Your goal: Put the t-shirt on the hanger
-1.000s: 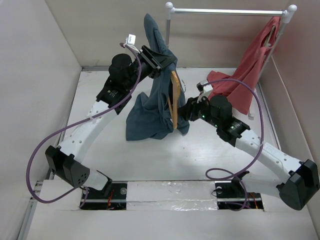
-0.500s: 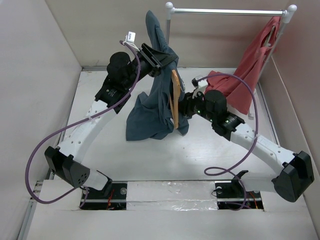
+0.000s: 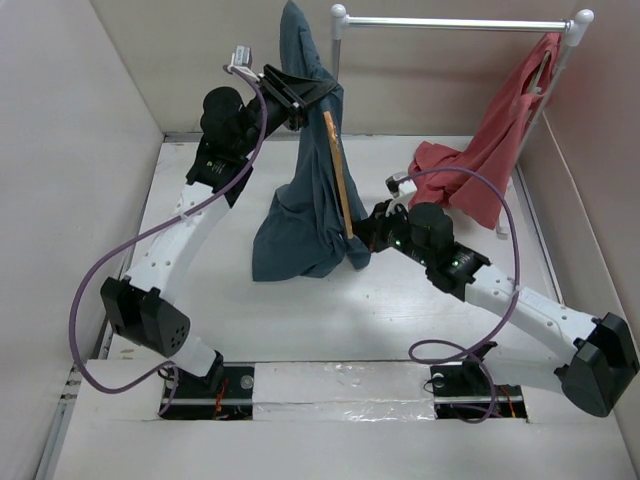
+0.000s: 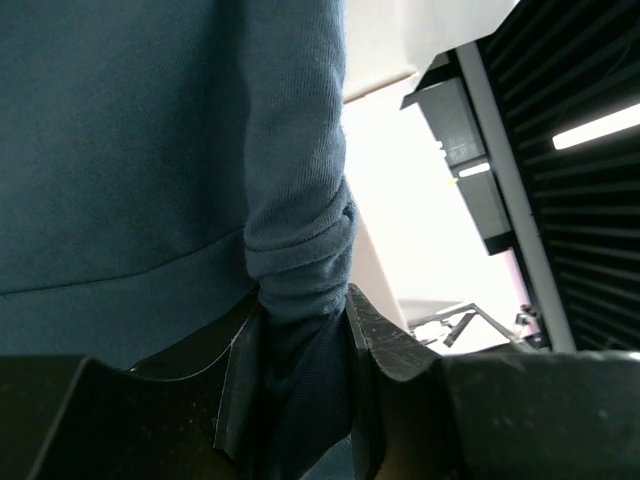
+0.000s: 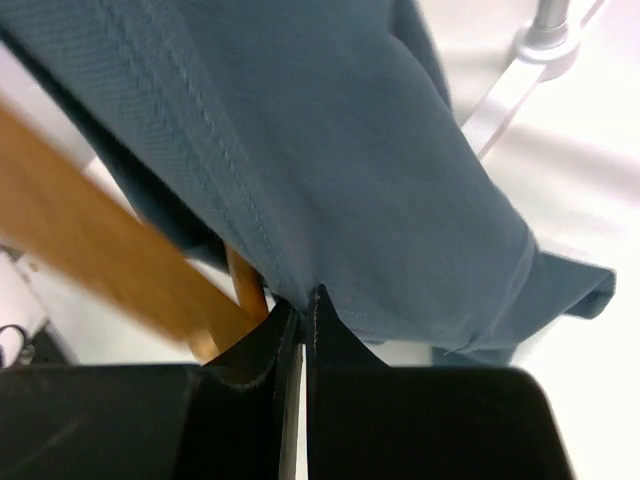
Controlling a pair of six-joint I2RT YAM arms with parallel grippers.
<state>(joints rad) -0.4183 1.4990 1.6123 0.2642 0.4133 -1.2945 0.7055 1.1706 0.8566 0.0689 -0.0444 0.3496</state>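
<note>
The hanger's lower end (image 3: pixel 348 229) (image 5: pixel 218 322) is still outside the t-shirt, so my right gripper will next pull the t-shirt's stitched edge back and around that end and let go there.
The slate-blue t-shirt (image 3: pixel 305 190) hangs in a long drape from my left gripper (image 3: pixel 300 92), which is raised high at the back. In the left wrist view that gripper (image 4: pixel 300 312) is shut on a bunched fold of the t-shirt (image 4: pixel 170 130). The tan wooden hanger (image 3: pixel 337 175) stands steeply tilted against the cloth's right side. Its lower end is beside my right gripper (image 3: pixel 362 240). In the right wrist view the right gripper (image 5: pixel 304 303) is shut on the t-shirt's stitched edge (image 5: pixel 330 150), and the hanger (image 5: pixel 100 255) passes just left of the fingers. The hanger's hook is hidden.
A coral-red garment (image 3: pixel 495 150) hangs from the white rail (image 3: pixel 450 22) at the back right and spills onto the table. The rail's upright post (image 3: pixel 337 50) stands just right of the raised t-shirt. Walls close in the left and right sides.
The right gripper has closed on the t-shirt's lower edge. The left arm has lifted the t-shirt higher and back. The hanger now tilts more, its top leaning left, and shows more of its length.
</note>
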